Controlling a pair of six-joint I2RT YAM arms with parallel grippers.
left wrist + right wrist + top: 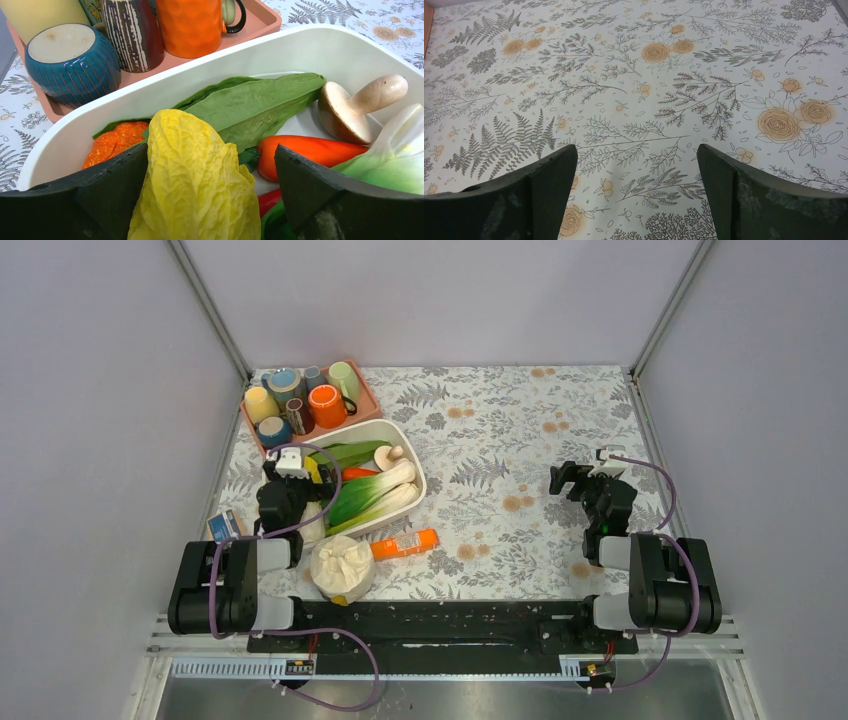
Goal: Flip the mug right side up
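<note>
I will next reach my left gripper outward and to its right in the top view and turn it onto the orange mug's black handle (351, 406) (240, 21), which sticks out free.
A teal ribbed mug (70, 55) stands upside down, its pale unglazed base up, at the front of a pink tray (260, 17); in the top view this mug (273, 430) sits at the near left of the tray (368, 390). My left gripper (292, 468) is open above the left end of a white basin. In the left wrist view its jaws (210, 165) stand wide apart, with a yellow cabbage leaf (195, 185) below and between them, not gripped. My right gripper (568, 478) is open and empty over bare tablecloth at the right; it also shows in the right wrist view (636, 165).
The tray also holds yellow (261, 403), orange (326, 404), green (343, 380), striped (132, 32) and grey-blue mugs. The white basin (405, 435) holds greens, a carrot and a mushroom (357, 107). An orange packet (405, 543), a white bag (342, 568) and a blue box (225, 525) lie near the front.
</note>
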